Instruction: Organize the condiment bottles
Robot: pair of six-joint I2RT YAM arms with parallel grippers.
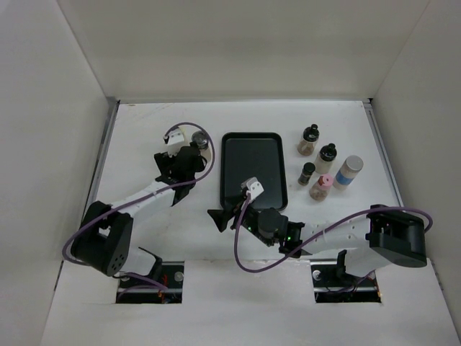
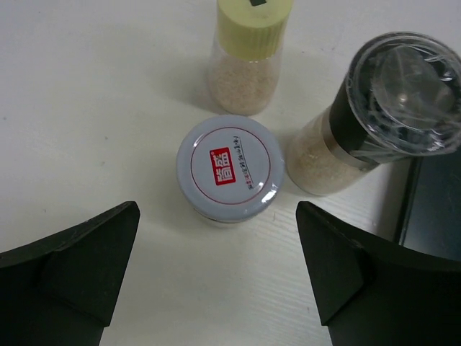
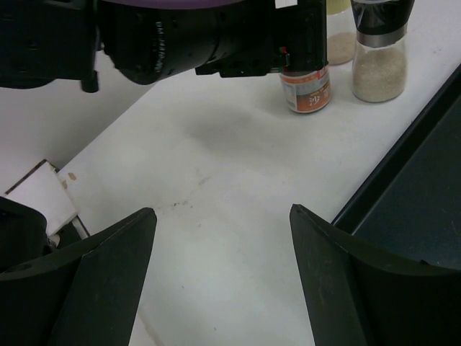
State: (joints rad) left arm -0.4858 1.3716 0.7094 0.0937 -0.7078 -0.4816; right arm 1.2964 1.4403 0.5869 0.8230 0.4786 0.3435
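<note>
The jar is just past the gap between my open fingers. My left gripper needs to move down and outward next, until its fingers are on both sides of the jar's grey cap [image 2: 230, 169].
A grey-capped jar [image 2: 229, 167] with a red label stands just ahead of my left gripper [image 2: 217, 216], which is open, empty and above the table. Behind the jar is a yellow-capped bottle [image 2: 248, 54], and to its right a black-collared grinder [image 2: 382, 108], which also shows from above [image 1: 201, 141]. My left gripper [image 1: 186, 162] hovers left of the tray. My right gripper [image 1: 225, 215] is open and empty at the tray's near left corner. In the right wrist view the gripper [image 3: 222, 213] faces mostly bare table, with the grinder [image 3: 378, 61] farther off. Several more bottles stand right of the tray: black-capped ones [image 1: 308, 139], a pink-capped one [image 1: 320, 186] and a white cylinder [image 1: 348, 171].
The flat black tray [image 1: 252, 144] lies mid-table with nothing on it; its edge shows in the left wrist view [image 2: 432, 202] and the right wrist view [image 3: 410, 194]. White walls enclose the table on three sides. The left arm's black body [image 3: 180, 36] fills the top of the right wrist view.
</note>
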